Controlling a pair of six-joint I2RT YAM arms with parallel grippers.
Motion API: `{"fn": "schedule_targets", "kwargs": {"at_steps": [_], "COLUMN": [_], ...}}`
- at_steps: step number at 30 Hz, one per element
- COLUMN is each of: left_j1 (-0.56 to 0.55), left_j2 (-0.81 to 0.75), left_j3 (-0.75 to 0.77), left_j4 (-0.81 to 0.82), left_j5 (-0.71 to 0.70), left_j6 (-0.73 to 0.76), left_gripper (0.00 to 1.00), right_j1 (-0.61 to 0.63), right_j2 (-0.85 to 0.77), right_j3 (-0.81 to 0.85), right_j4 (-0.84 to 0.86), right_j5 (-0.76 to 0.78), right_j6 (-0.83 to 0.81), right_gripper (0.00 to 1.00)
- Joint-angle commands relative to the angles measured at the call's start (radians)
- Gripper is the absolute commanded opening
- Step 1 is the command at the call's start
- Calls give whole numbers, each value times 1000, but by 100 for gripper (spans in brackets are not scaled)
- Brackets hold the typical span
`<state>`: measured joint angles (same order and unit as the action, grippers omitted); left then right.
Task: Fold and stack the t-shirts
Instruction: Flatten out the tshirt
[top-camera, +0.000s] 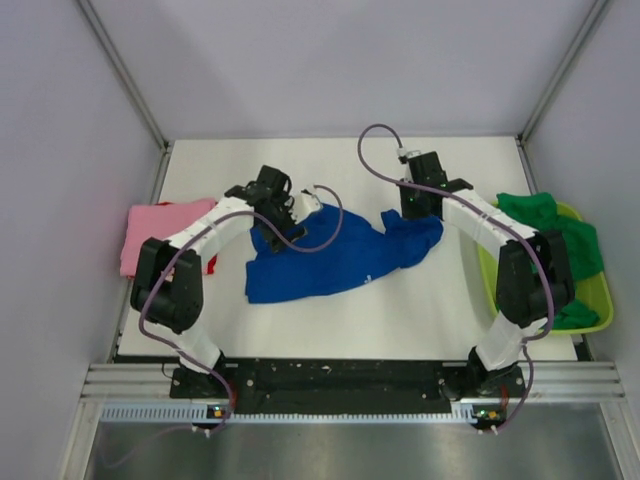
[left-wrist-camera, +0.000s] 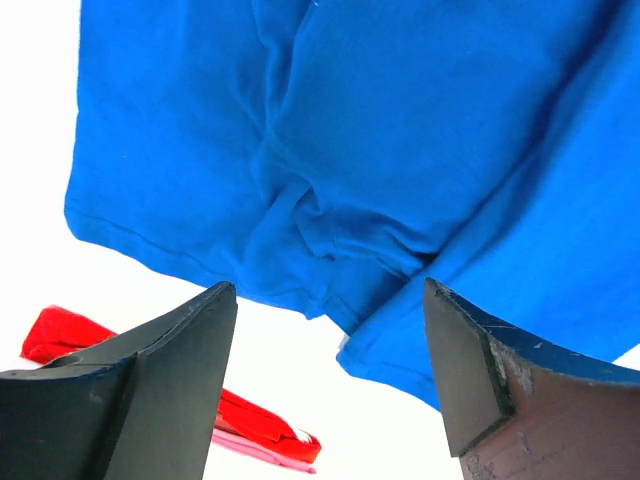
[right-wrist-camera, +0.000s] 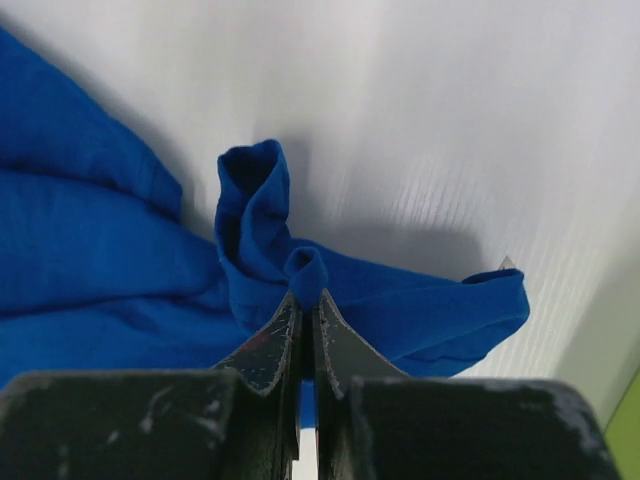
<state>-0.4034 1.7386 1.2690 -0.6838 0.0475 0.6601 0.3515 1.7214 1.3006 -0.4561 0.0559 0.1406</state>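
My left gripper needs to go down and to its left in the top view, to the corner of the blue shirt's hem below it. It should pinch the corner where it sticks out.
The royal-blue t-shirt (top-camera: 320, 262) lies crumpled across the middle of the table. My right gripper (top-camera: 410, 212) is shut on a fold of the blue shirt's right end (right-wrist-camera: 306, 272). My left gripper (top-camera: 290, 212) is open and empty, hovering over the shirt's upper left part (left-wrist-camera: 330, 140). A folded pink t-shirt (top-camera: 160, 228) lies at the left edge, with red cloth (left-wrist-camera: 250, 415) under it. Green t-shirts (top-camera: 560, 235) sit in the basket at the right.
The lime-green plastic basket (top-camera: 598, 300) stands at the table's right edge beside my right arm. White walls with metal posts enclose the table's back and sides. The arm bases and a black rail run along the near edge.
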Motion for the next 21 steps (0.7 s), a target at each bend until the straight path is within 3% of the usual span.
{"fn": "schedule_targets", "kwargs": {"at_steps": [1, 8, 21], "left_j1": [79, 202, 255], "left_j2": [-103, 50, 148], "left_j3": [26, 84, 33], "left_j4": [-80, -290, -309], "left_j5": [218, 294, 347], "left_j6": [139, 272, 358], "left_gripper": [80, 71, 69], "right_j1": [10, 9, 10], "right_j2": [-92, -83, -82], "right_j3": [-37, -15, -32], "right_j4": [48, 50, 48], "right_j5": [-5, -34, -30], "right_j6": [-13, -21, -30], "right_gripper": [0, 0, 0]}}
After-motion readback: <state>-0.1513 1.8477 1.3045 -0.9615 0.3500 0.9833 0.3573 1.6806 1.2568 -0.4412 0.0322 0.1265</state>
